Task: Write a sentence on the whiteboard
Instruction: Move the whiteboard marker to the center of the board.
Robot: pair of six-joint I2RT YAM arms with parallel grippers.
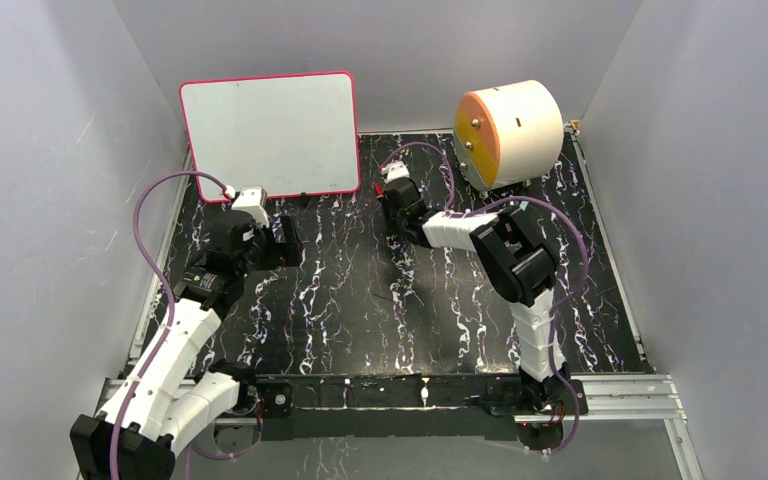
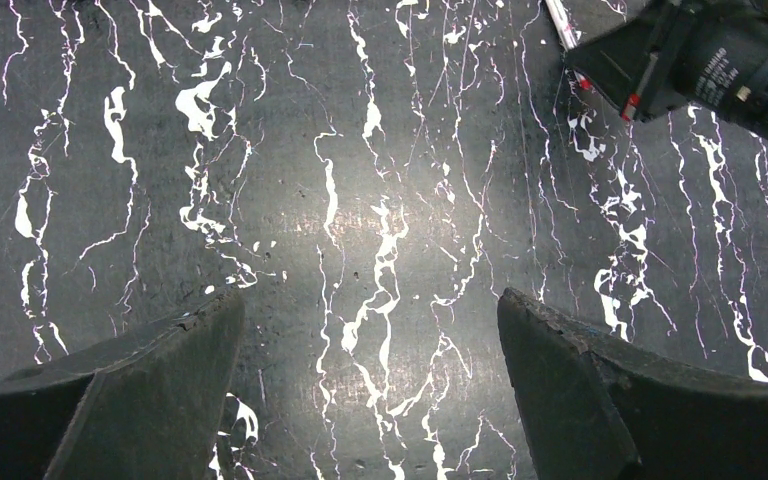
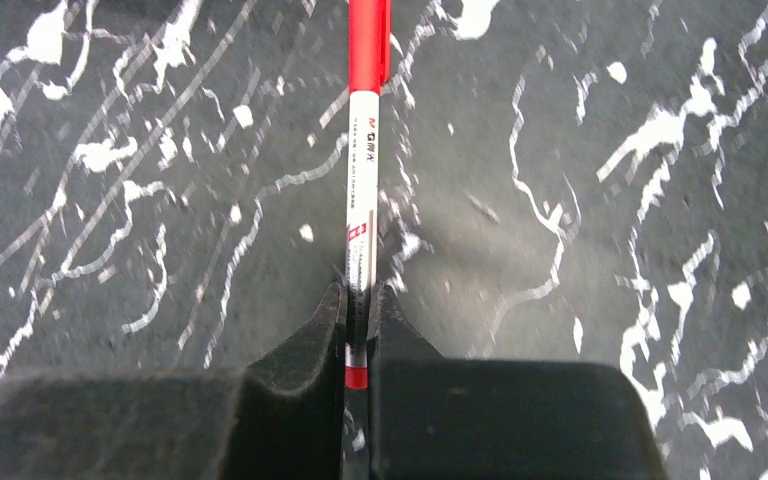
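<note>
My left gripper will next lower its empty fingers outward and to the left in the top view, to the whiteboard's lower edge near its corner.
The whiteboard (image 1: 268, 135) leans at the back left, pink-red frame around a glossy white face. No sentence is in view on it; the face looks blank. My right gripper (image 1: 390, 192) (image 3: 360, 300) is low over the black marbled table, just right of the board's lower corner. It is shut on the rear end of a slim white marker (image 3: 365, 150) with a red cap, which lies along the table pointing away from the fingers. My left gripper (image 1: 278, 243) (image 2: 370, 320) hovers open in front of the board with nothing between its fingers.
A cream cylinder with an orange face (image 1: 510, 135) stands at the back right. Grey walls close in the black marbled table (image 1: 360, 320) on three sides. In the left wrist view the right gripper (image 2: 660, 60) shows at the top right.
</note>
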